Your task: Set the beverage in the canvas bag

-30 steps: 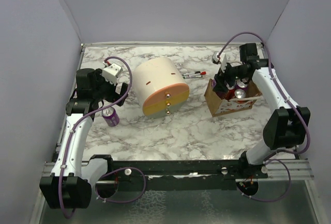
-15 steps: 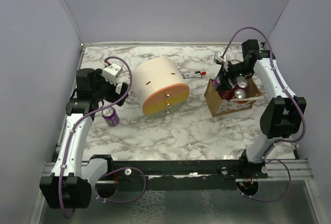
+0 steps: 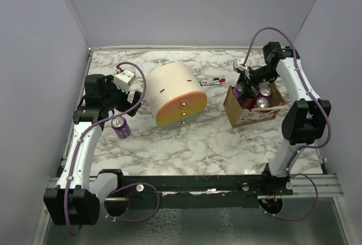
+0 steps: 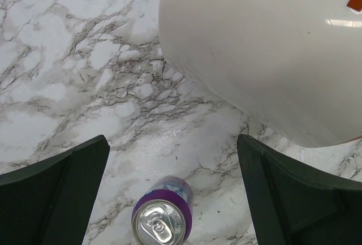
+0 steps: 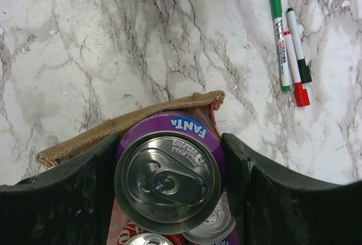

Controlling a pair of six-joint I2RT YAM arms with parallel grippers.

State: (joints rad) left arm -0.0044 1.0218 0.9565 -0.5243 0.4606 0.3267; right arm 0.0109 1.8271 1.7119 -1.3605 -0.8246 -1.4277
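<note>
The end of the bag by the marker pens is below, and the Fanta can still sticks out. My right gripper will lower the can inside the bag's tan rim at that end and let it go there.
The canvas bag (image 3: 252, 117) stands at the right, tan with a whitish red-marked side; its rim shows in the right wrist view (image 5: 113, 129). My right gripper (image 3: 244, 89) is shut on a purple Fanta can (image 5: 167, 171), held upright at the bag's far-left corner, partly inside the opening (image 5: 169, 160). Other can tops (image 5: 214, 231) sit lower in the bag. A second purple can (image 3: 120, 127) stands on the marble at the left. My left gripper (image 3: 129, 99) hangs open above and beyond it; in the left wrist view the can (image 4: 162, 219) sits low between the fingers (image 4: 171, 160).
A large cream-and-orange cylinder (image 3: 176, 95) lies on its side mid-table, close to the left gripper (image 4: 266, 47). Marker pens (image 3: 212, 81) lie behind the bag, also in the right wrist view (image 5: 289, 47). Grey walls enclose the table on three sides.
My right arm has straightened up and shifted the held can slightly right over the bag's corner. The left arm has barely moved.
</note>
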